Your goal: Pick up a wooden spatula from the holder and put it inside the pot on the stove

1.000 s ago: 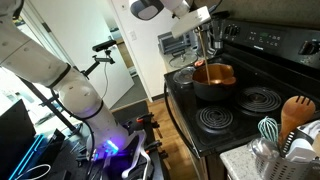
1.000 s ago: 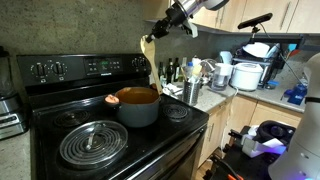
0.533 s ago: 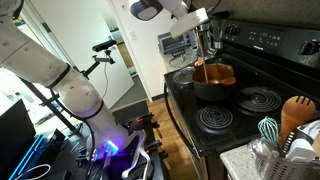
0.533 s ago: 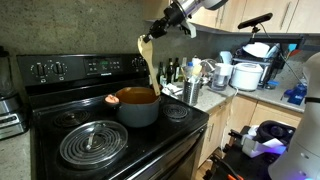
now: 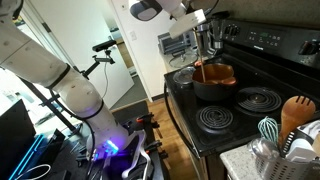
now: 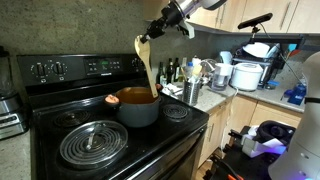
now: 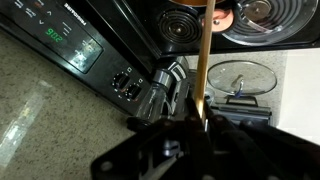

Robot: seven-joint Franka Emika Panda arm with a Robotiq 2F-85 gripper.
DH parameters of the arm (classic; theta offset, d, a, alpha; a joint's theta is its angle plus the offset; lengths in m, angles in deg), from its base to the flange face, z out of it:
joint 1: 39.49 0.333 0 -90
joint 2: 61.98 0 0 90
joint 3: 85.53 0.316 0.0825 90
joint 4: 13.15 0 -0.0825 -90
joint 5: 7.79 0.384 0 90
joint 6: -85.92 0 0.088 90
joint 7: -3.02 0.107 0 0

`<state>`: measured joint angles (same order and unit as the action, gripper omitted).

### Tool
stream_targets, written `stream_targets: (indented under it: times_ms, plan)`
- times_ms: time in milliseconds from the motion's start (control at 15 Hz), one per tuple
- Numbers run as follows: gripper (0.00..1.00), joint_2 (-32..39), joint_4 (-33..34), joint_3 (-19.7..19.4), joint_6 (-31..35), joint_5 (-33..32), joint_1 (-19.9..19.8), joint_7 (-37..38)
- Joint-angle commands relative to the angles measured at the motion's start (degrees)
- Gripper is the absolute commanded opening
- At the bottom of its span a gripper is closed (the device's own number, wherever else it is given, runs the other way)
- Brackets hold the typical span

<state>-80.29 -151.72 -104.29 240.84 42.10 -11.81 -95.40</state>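
Observation:
The spatula's lower end is already within the pot's rim, so next my gripper needs to move down a little toward the orange inside of the pot and release the spatula.
My gripper is high above the black stove and shut on the top of the pale wooden spatula. The spatula hangs almost straight down, its lower end at the orange inside of the dark pot in the middle of the stove. In an exterior view the gripper holds the spatula over the pot. In the wrist view the spatula runs from my jaws to the pot. The holder stands on the counter beside the stove, and also shows at bottom right.
A brown wooden spoon and a teal whisk stick out of the holder. A glass lid lies beside the stove. Bottles and a white cooker stand on the counter. The front coil burner is bare.
The gripper has shifted slightly to the left in both exterior views with the spatula.

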Motion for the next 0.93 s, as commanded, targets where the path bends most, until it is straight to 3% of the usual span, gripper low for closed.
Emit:
stream_targets:
  times_ms: [0,867]
  plan:
    - [0.02,0.67,-0.28,-1.52,1.35,2.95,0.97,-4.04]
    - [0.02,4.10,-0.29,-3.50,1.60,4.47,0.28,-5.86]
